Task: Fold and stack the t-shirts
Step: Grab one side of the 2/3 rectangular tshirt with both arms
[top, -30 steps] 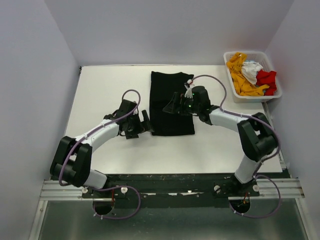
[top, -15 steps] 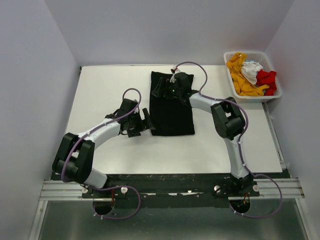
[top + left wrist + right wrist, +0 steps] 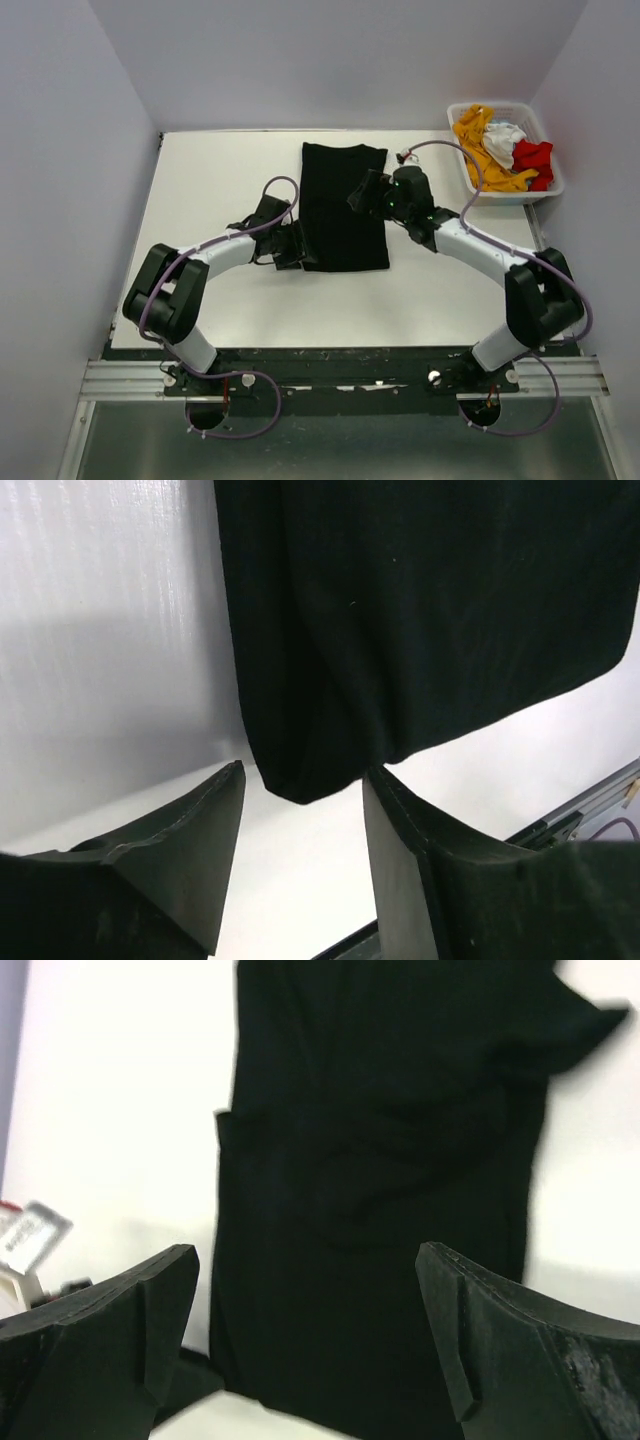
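Observation:
The t-shirt's free near corner (image 3: 386,266) gets my right gripper next, back from over the folded t-shirt and down, since my left gripper already straddles the other corner.
The large black t-shirt (image 3: 345,215) lies flat on the white table, folded into a long strip. My left gripper (image 3: 297,246) is open at the strip's near left corner. In the left wrist view the corner of the shirt (image 3: 300,770) sits between the open fingertips of that gripper (image 3: 303,785). My right gripper (image 3: 362,195) is open and hovers over the right half of the strip. The right wrist view shows that gripper (image 3: 305,1270) spread wide above the black cloth (image 3: 380,1110). The orange-yellow (image 3: 480,150), white (image 3: 502,140) and red (image 3: 533,160) shirts lie bunched in the basket.
The white slatted basket (image 3: 505,198) stands at the table's far right corner. Grey walls close in the left, back and right sides. A black rail runs along the table's near edge (image 3: 330,355).
My right gripper rose and moved right to over the shirt's right middle. My left gripper moved right, up to the shirt's near left corner.

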